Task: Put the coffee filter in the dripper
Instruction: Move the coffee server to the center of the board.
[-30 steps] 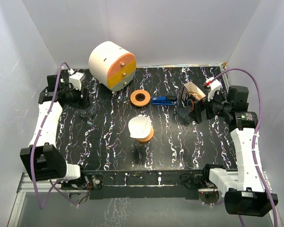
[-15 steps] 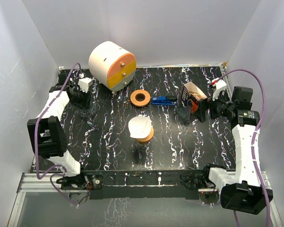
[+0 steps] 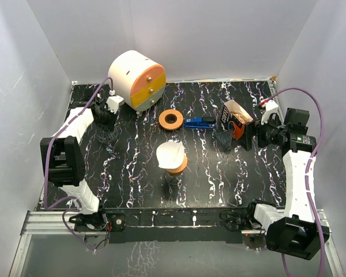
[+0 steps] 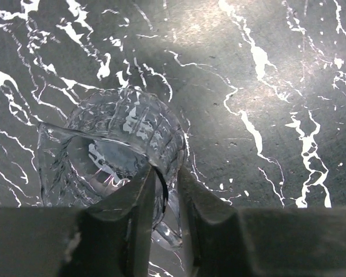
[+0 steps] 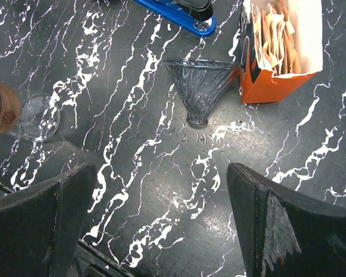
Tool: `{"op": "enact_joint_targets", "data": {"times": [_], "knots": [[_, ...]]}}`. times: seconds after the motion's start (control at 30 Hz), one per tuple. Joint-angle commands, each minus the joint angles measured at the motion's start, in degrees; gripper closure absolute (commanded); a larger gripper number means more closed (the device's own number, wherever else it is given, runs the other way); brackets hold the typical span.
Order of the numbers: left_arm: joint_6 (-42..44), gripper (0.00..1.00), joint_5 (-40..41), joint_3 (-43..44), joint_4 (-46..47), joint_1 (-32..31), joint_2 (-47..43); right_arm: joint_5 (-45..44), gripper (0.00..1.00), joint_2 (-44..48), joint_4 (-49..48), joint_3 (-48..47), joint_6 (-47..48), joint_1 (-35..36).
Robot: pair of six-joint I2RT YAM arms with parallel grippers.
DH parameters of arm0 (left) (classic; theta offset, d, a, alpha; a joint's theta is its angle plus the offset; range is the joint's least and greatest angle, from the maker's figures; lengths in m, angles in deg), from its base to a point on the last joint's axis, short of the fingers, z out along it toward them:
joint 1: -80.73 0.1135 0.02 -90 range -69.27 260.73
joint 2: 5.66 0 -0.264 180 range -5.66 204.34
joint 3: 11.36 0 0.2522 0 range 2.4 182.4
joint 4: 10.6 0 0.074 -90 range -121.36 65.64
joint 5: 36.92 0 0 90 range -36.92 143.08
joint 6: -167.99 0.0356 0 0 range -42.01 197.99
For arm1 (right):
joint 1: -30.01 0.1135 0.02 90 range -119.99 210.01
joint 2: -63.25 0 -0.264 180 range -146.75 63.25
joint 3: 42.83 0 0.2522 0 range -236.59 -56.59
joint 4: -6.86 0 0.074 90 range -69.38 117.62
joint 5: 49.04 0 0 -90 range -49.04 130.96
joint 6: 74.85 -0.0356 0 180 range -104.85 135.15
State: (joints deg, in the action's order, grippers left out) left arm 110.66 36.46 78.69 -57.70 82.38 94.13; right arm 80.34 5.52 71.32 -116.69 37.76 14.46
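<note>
I should swing my right gripper left in the top view to the orange ring and lower it so its fingers straddle the ring's far rim.
A white paper coffee filter (image 3: 169, 154) sits on top of a glass carafe with a brown collar (image 3: 179, 168) at mid-table. A dark ribbed cone dripper (image 3: 224, 138) lies on its side beside an orange box of brown filters (image 3: 235, 115); the dripper (image 5: 200, 89) and the box (image 5: 281, 46) also show in the right wrist view. My right gripper (image 5: 161, 190) is open wide and empty, just right of the dripper (image 3: 249, 135). My left gripper (image 4: 166, 173) is shut on the rim and handle of a clear ribbed glass cup (image 4: 112, 144) at the far left (image 3: 106, 136).
A white and orange drawer drum (image 3: 136, 79) stands at the back left. An orange ring (image 3: 170, 120) and a blue stapler-like tool (image 3: 199, 122) lie behind the carafe. White walls enclose the black marbled table (image 3: 132, 184).
My left arm has folded inward, its wrist swinging right and farther back over the glass cup. My right arm has drawn back to the right, a little away from the dripper.
</note>
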Motion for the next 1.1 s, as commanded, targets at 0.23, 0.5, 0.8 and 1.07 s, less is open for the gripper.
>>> {"op": "enact_joint_targets", "data": {"times": [0.23,0.5,0.8,1.07], "knots": [[-2.9,0.92,-0.5,-0.7,-1.6,-10.7,-4.7,7.1,0.09,-6.8,-5.5,-3.5,2.0,-0.2],[-4.8,0.92,-0.1,-3.3,1.1,-17.5,-4.8,9.4,0.13,-16.4,-12.7,-8.7,-0.1,5.9],[-5.0,0.65,-5.8,-1.4,-0.6,-18.3,-5.7,1.5,0.13,-26.2,-21.5,-13.0,-0.4,22.5],[-6.3,0.39,-5.7,4.2,-0.1,-18.3,-6.3,-0.7,0.15,-40.2,-26.2,-22.1,-6.2,31.1]]}}
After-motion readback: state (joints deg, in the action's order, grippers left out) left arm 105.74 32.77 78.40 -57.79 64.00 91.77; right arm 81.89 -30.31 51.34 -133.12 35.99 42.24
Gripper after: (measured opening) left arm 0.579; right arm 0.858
